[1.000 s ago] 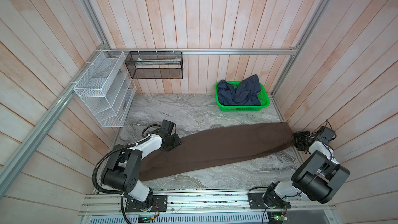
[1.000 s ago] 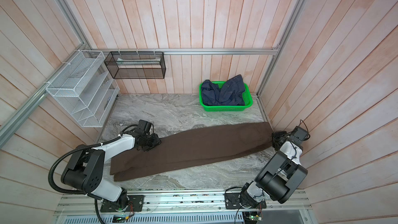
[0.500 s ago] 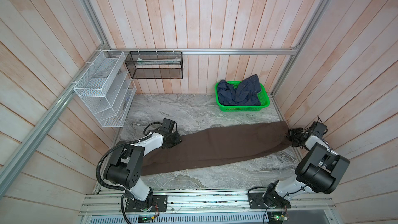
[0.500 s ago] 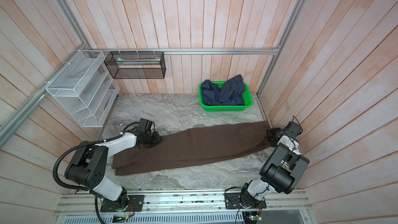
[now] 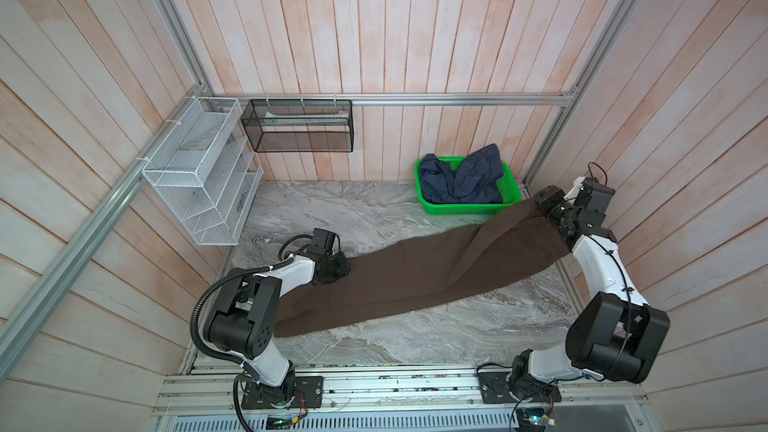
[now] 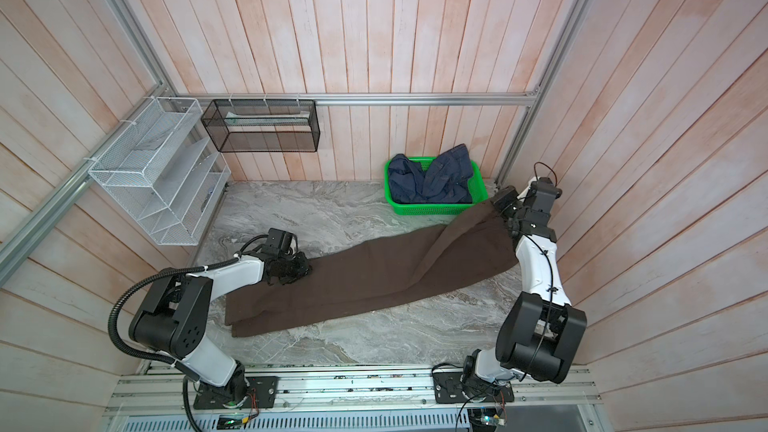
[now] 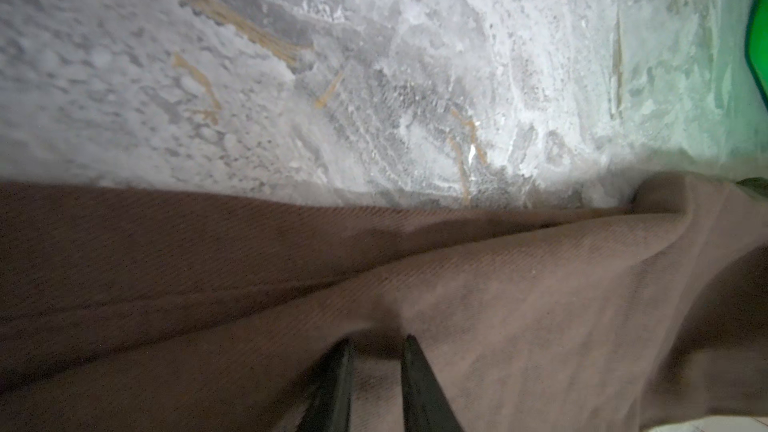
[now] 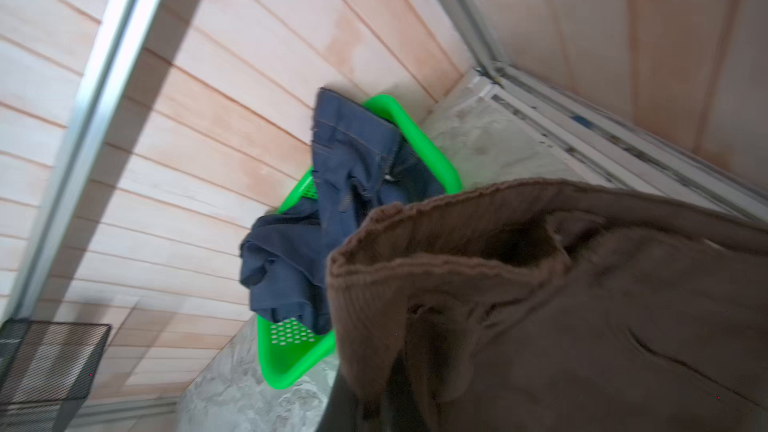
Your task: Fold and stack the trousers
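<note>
Next, my right gripper goes down and back to the table edge by the wall (image 5: 562, 268), flattening the slanting fold of the trousers, and releases.
The dark brown trousers (image 5: 415, 280) (image 6: 374, 280) lie slantwise across the marble table, leg ends at the front left. My right gripper (image 5: 548, 205) (image 6: 505, 201) is shut on the waist end and holds it raised above the table beside the green basket. In the right wrist view the waistband (image 8: 436, 238) hangs over the jaws and hides most of them. My left gripper (image 5: 338, 268) (image 6: 301, 270) rests on the far edge of the legs. In the left wrist view its fingers (image 7: 332, 384) stand a narrow gap apart, pinching a ridge of brown fabric (image 7: 540, 305).
A green basket (image 5: 457, 208) (image 6: 428, 209) (image 8: 286, 371) at the back right holds a navy denim garment (image 5: 461, 178) (image 8: 345, 168). A white wire rack (image 5: 203, 172) and a black mesh basket (image 5: 299, 126) hang on the walls at the back left. Bare marble (image 5: 415, 338) lies in front of the trousers.
My right gripper shut on the waist end, then lifted it up and back toward the basket. My left gripper's jaws narrowed onto the fabric at the far edge of the legs.
</note>
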`<action>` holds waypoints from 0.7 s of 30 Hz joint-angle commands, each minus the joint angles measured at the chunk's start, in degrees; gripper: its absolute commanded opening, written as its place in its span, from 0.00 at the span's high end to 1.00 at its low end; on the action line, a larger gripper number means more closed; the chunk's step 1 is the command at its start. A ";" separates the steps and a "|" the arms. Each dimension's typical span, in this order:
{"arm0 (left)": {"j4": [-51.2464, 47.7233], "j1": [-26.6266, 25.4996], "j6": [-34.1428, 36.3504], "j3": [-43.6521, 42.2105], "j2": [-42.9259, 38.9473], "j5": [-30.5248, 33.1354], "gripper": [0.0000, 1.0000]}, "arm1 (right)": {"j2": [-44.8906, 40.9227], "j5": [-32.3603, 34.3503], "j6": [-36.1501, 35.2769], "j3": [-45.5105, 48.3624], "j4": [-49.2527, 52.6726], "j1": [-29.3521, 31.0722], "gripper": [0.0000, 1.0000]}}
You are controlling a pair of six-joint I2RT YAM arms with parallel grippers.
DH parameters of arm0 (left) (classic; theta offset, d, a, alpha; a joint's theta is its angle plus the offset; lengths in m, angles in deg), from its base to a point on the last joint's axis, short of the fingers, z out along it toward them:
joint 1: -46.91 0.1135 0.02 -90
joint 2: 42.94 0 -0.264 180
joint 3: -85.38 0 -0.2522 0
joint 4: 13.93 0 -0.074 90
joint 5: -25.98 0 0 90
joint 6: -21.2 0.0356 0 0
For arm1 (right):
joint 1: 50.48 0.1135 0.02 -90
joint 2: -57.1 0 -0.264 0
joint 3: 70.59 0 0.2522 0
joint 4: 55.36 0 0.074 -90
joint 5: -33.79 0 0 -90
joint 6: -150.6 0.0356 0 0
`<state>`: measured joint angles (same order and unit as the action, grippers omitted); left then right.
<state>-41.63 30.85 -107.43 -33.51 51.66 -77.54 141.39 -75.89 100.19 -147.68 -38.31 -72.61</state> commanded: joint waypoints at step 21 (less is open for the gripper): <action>-10.86 0.32 1.01 -0.95 -7.31 2.40 0.70 | 10.73 6.39 -12.79 6.76 6.16 -12.64 0.73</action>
<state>-50.11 30.90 -107.28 -34.01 46.48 -76.86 154.14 -73.77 89.29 -141.72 -36.25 -84.91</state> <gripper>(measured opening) 0.291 0.235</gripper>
